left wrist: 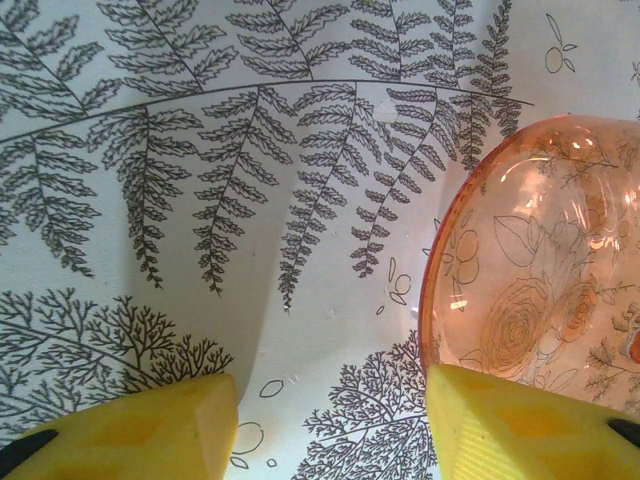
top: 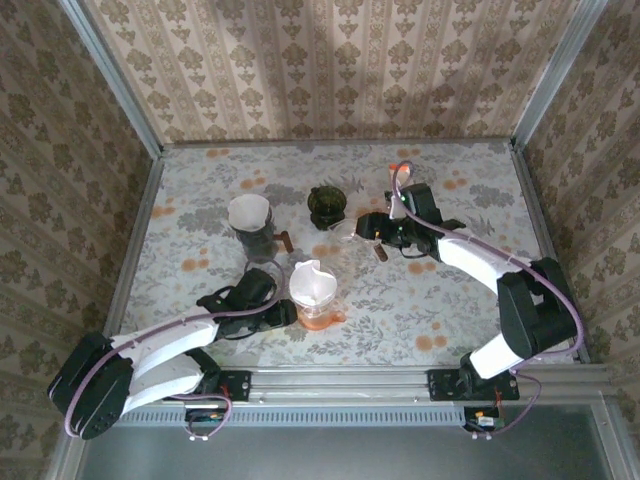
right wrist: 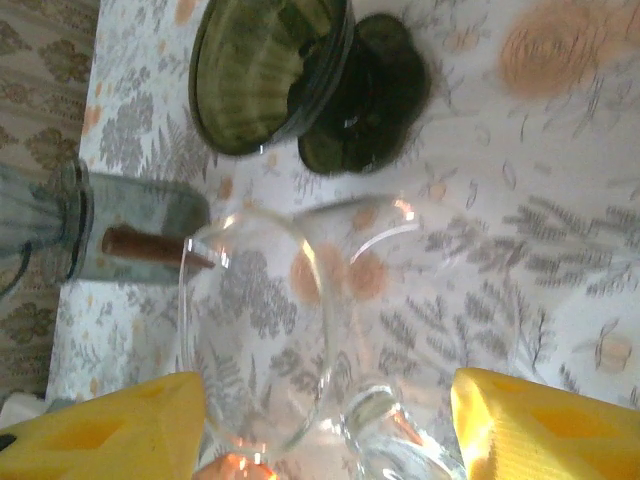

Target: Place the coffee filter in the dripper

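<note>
My right gripper needs to draw back first and then close on the clear glass pitcher's handle to get it. The handle is narrower than the pitcher's opening.
A white coffee filter (top: 313, 282) sits in an orange see-through dripper (top: 318, 312) near the table's front middle. My left gripper (top: 291, 312) lies low at that dripper's left side. In the left wrist view the left gripper (left wrist: 330, 430) is open over bare cloth, and its right finger (left wrist: 520, 425) is against the orange dripper's base (left wrist: 540, 290). A clear glass pitcher stands just beyond the fingers of my open right gripper (right wrist: 325, 430). A second white filter (top: 249, 212) tops a grey carafe (top: 256, 242).
A dark green dripper (top: 327, 205) stands just to the left of the right gripper and shows as the green dripper (right wrist: 280, 80) in the right wrist view. The grey carafe (right wrist: 120, 235) has a brown handle. Patterned walls enclose the flowered tablecloth (top: 450, 290) on three sides.
</note>
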Available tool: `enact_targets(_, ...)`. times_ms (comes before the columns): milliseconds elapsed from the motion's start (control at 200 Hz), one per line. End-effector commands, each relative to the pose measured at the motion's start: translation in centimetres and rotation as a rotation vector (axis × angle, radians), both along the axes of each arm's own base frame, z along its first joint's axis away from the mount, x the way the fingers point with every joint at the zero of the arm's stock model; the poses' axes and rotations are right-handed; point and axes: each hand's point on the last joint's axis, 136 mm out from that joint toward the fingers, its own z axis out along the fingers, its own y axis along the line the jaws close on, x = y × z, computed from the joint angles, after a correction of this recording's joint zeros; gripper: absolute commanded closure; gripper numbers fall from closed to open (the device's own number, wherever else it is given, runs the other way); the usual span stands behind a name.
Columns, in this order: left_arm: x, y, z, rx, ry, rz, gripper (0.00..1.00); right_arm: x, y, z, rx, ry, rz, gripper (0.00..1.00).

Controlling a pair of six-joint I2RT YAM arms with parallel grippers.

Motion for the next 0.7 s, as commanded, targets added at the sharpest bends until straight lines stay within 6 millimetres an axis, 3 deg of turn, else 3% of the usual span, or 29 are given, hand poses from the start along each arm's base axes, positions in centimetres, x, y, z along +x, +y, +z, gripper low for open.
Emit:
enact_targets(0,1.3,-2.9,2.1,-0.118,-0.099,-0.063,0.44,-1.3,0.3,1.0,0.019,-0.038,0.004,0.32)
enact_targets(315,1.3,-2.9,2.2,-0.117,-0.1,-0.063,0.44,-3.4,-1.6,0.0,-0.325,-0.139,0.052,0.35)
enact_targets(455,1.4,-2.9,2.3,-0.116,-0.102,-0.064,0.44,-3.2,-1.6,-0.5,-0.418,-0.164,0.073,0.38)
enact_targets(500,1.4,-2.9,2.2,-0.114,-0.1,-0.064,0.44,-3.0,-1.7,-1.7,-0.458,-0.144,0.079,0.39)
enact_targets(695,1.3,-2.8,2.2,-0.108,-0.095,-0.063,0.44,-2.1,-0.9,-2.1,-0.501,-0.178,0.115,0.41)
